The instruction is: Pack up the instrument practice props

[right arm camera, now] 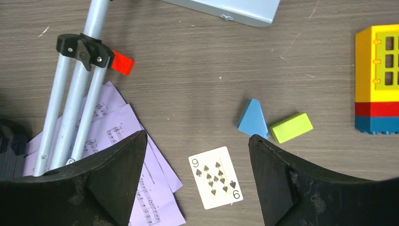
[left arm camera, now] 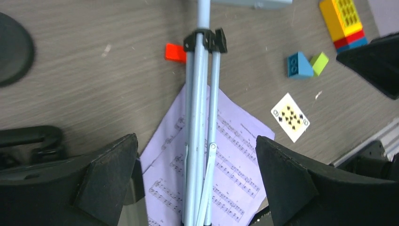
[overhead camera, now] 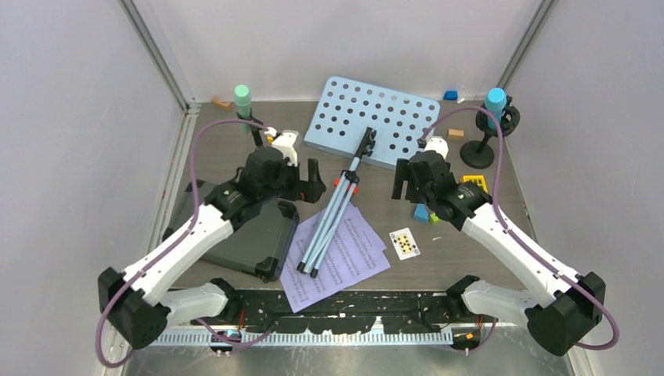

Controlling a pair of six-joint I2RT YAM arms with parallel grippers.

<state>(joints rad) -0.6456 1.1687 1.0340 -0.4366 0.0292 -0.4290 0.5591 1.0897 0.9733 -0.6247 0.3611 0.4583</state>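
Outward of my empty left gripper, to its left in the top view, stands the green microphone: I will reach that way and close around its black holder (overhead camera: 253, 123).
The pale blue perforated music rack (overhead camera: 372, 119) lies flat at the back centre. Its folded tripod legs (overhead camera: 329, 223) stretch forward over the lilac sheet-music pages (overhead camera: 344, 262). My left gripper (left arm camera: 196, 139) hangs open above those legs (left arm camera: 200, 117) and pages (left arm camera: 235, 141), touching nothing. In the top view it (overhead camera: 315, 182) is just left of the legs. My right gripper (overhead camera: 405, 186) is open to their right, over bare table and the playing card (right arm camera: 216, 176). A green microphone (overhead camera: 243, 100) stands at the back left. The blue microphone (overhead camera: 495, 102) stands at the back right on a black round-based pole (overhead camera: 478, 155).
A dark case (overhead camera: 247, 239) lies under my left arm. The playing card (overhead camera: 405, 244) and small blue and green blocks (overhead camera: 427, 213) lie near my right gripper, beside a yellow block (right arm camera: 376, 75). More small blocks (overhead camera: 450, 95) sit along the back edge.
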